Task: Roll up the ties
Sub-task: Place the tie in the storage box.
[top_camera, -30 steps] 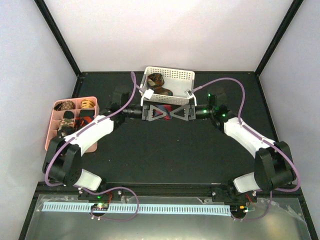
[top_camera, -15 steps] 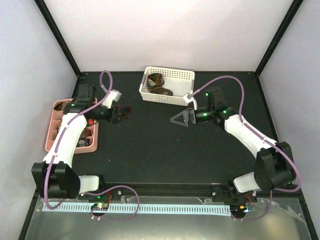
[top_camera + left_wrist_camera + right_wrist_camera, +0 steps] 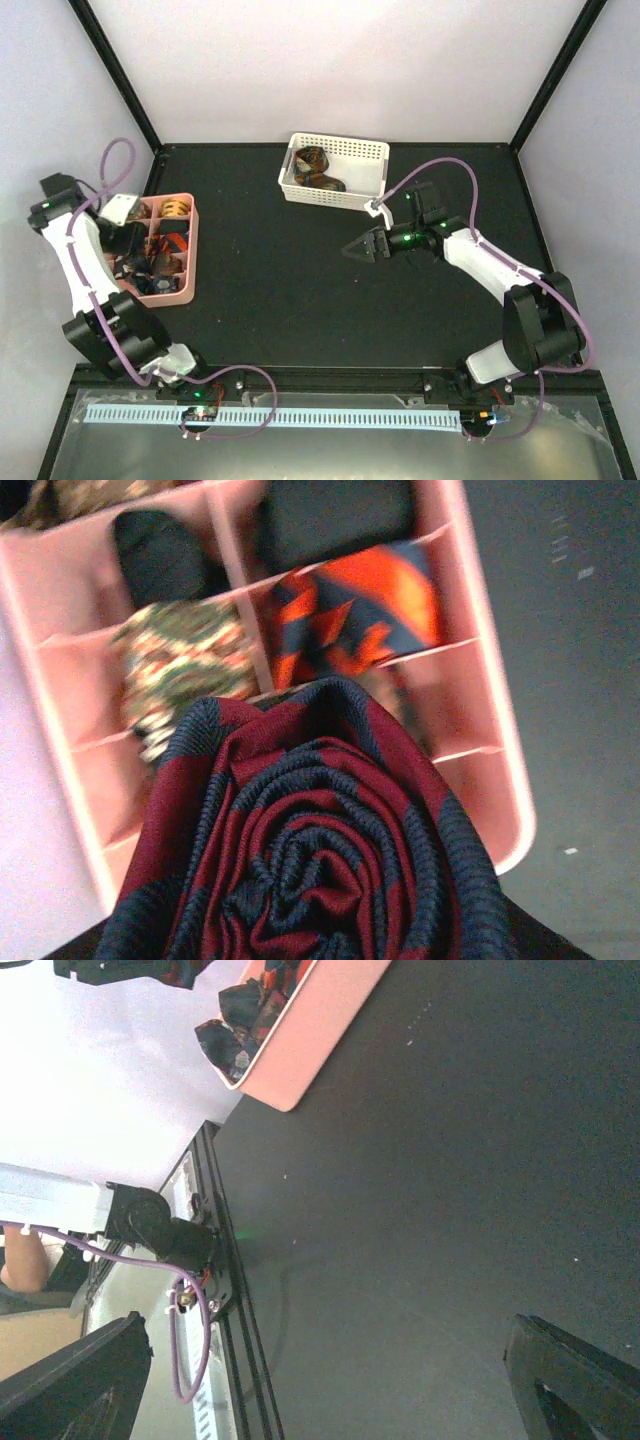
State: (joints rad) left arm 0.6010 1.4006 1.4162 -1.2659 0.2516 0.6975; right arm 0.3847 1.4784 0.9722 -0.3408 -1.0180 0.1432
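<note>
I will move my left gripper back and down into the near-end section of the tray away from the mat [image 3: 118, 860] and let go of the plaid coil, as bare pink shows there.
My left gripper [image 3: 132, 245] is shut on a rolled dark red-and-black plaid tie [image 3: 320, 850] and holds it over the near end of the pink divided tray [image 3: 190, 215]. The coil fills the lower left wrist view and hides the fingers. In the tray [image 3: 500, 730] lie an orange-and-navy tie [image 3: 350, 610], an olive floral coil [image 3: 185, 660] and a dark coil [image 3: 160, 555]. My right gripper [image 3: 362, 247] is open and empty above the middle of the black mat; its fingers [image 3: 75, 1380] stand wide apart.
A white slatted basket [image 3: 360, 152] at the back centre holds two brown patterned ties [image 3: 318, 170]. The pink tray also shows at the top of the right wrist view [image 3: 310, 1030]. Purple cables loop over both arms. The frame's black rail [image 3: 235, 1320] runs along the mat's near edge.
My left arm swung from the basket across the mat to the pink tray, carrying the rolled plaid tie. My right gripper drew back from the basket towards the mat's middle.
</note>
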